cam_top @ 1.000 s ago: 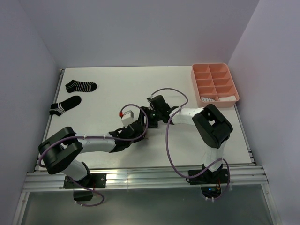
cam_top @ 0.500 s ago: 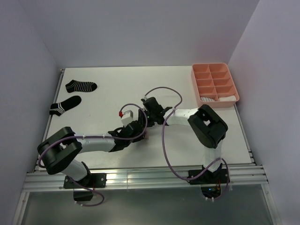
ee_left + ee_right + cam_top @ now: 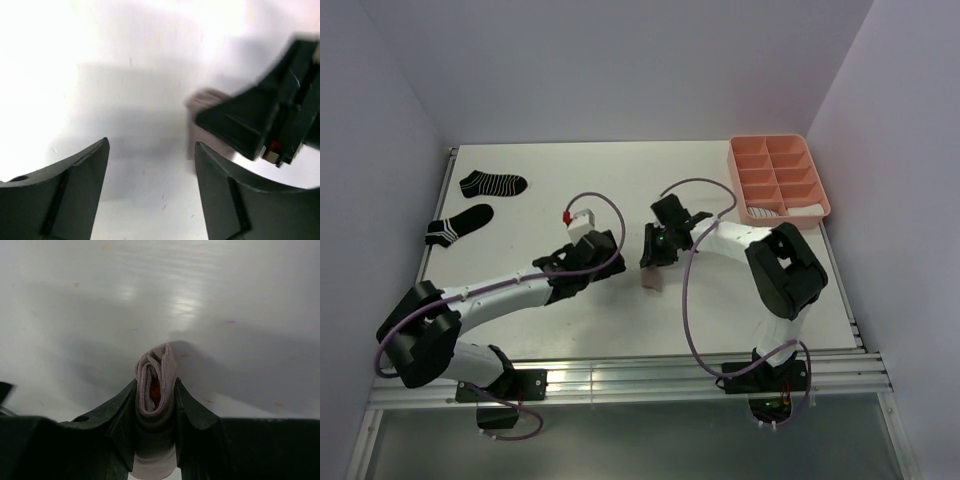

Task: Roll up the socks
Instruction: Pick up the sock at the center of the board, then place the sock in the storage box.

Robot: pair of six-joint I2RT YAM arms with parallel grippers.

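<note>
The empty section behind the white sock (image 3: 802,192) is outward of the robot's right gripper, to the gripper's right in the top view, so the gripper needs to lift across, lower in and let go.
A rolled taupe sock (image 3: 157,371) with red showing inside is clamped between my right gripper's (image 3: 156,384) fingers, just above the white table. From above, the same taupe roll (image 3: 652,281) hangs under the right gripper (image 3: 654,260) near the table's middle. My left gripper (image 3: 151,150) is open with bare table between its fingers. It sits just left of the roll (image 3: 201,101), which looks blurred there. Seen from the top, the left gripper (image 3: 607,252) is a short way from the right one. Two black white-striped socks (image 3: 492,183) (image 3: 459,224) lie flat at the far left.
A pink divided tray (image 3: 776,150) stands at the back right. Its near compartments hold a white sock (image 3: 806,210) and a striped one (image 3: 763,211). Purple cables loop over both arms. Walls close in the table on the left, back and right.
The left gripper opened and drew back to the left, away from the roll. The right gripper closed on the taupe roll and shifted right and slightly back with it.
</note>
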